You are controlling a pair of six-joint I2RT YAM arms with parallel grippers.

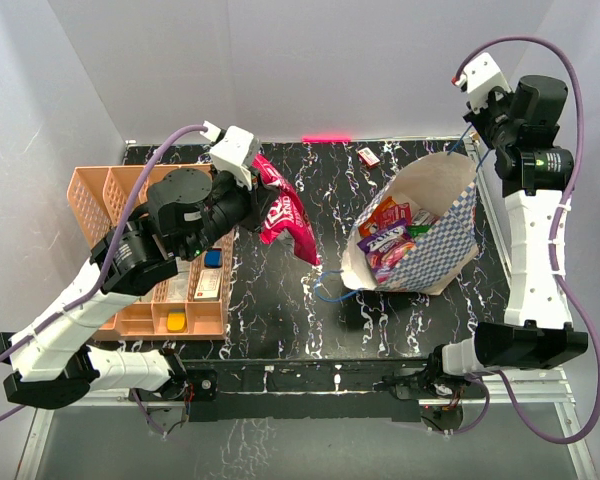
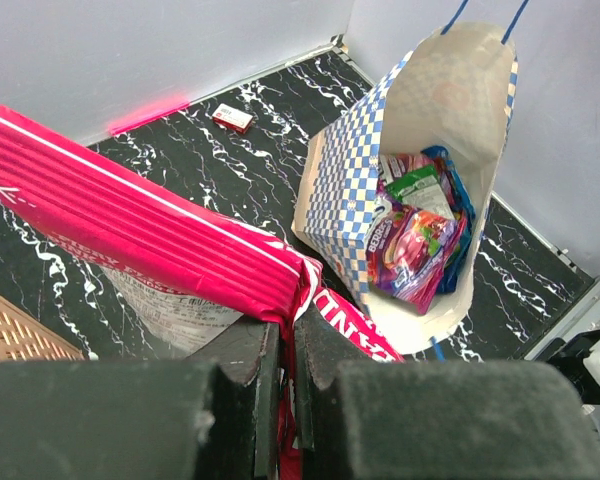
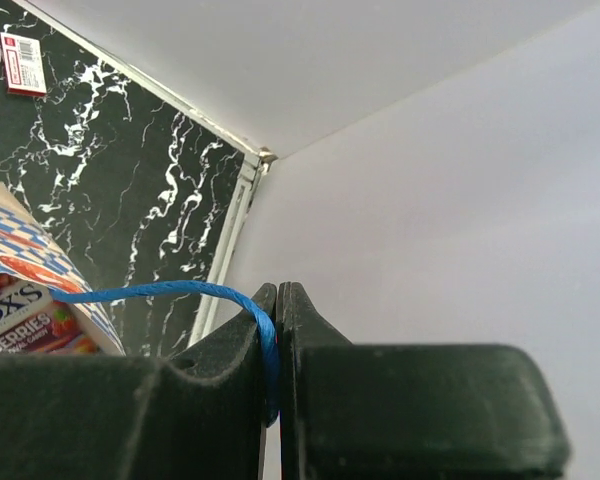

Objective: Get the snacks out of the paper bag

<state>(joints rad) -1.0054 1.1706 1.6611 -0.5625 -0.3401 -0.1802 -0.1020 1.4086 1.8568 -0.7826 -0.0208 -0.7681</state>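
Observation:
The bare tabletop between the organizer and the bag is clear below, so my left gripper will move down next and let go of the packet (image 1: pixel 285 215) there.
The chequered paper bag (image 1: pixel 445 230) lies tilted on the black table, mouth towards the left arm, with several snacks (image 1: pixel 390 238) inside; it also shows in the left wrist view (image 2: pixel 345 195), its snacks (image 2: pixel 415 240) piled at the bottom. My left gripper (image 1: pixel 263 205) is shut on a pink-red snack packet (image 1: pixel 285 215) and holds it above the table, left of the bag; the packet (image 2: pixel 150 235) covers the left and middle part of the left wrist view. My right gripper (image 1: pixel 477 125) is shut on the bag's blue cord handle (image 3: pixel 170 291) and holds it up at the bag's far corner.
A peach lattice organizer (image 1: pixel 100 195) with small blue and yellow blocks stands at the left under my left arm. A small red-and-white box (image 1: pixel 368 156) lies near the back wall. White walls close in on the back and sides.

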